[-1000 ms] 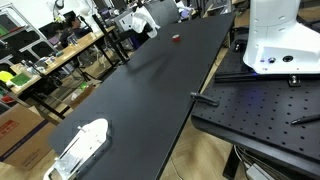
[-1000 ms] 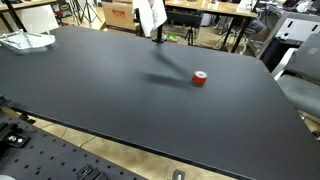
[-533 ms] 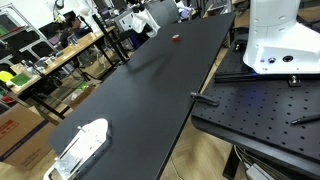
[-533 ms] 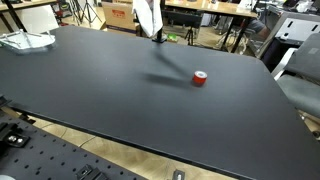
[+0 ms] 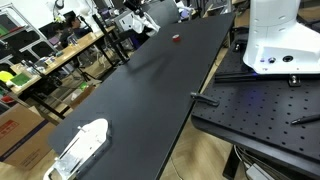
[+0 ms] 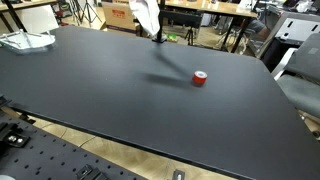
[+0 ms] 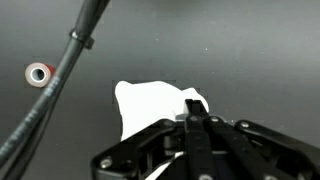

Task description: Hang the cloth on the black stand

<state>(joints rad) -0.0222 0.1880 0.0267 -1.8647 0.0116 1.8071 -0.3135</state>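
Note:
Next, my gripper lowers slightly toward the thin dark piece at the table's far edge and releases the cloth, because the cloth already hangs right above that piece.
The white cloth (image 6: 147, 14) hangs at the far end of the long black table (image 6: 110, 95), and it also shows in an exterior view (image 5: 144, 22). In the wrist view my gripper (image 7: 196, 108) is shut on the cloth (image 7: 150, 108), which spreads out to the left below the fingers. A thin dark piece (image 6: 158, 38) below the cloth, at the table's far edge, may be the black stand; I cannot tell for sure.
A red tape roll (image 6: 200, 78) lies on the table near the cloth, also in the wrist view (image 7: 40, 72). A white plastic object (image 5: 80, 146) sits at the opposite end. A black cable (image 7: 70, 60) crosses the wrist view. Desks and clutter stand beyond the table.
The cloth has shifted slightly sideways and downward at the far end of the table. The tape roll has not moved.

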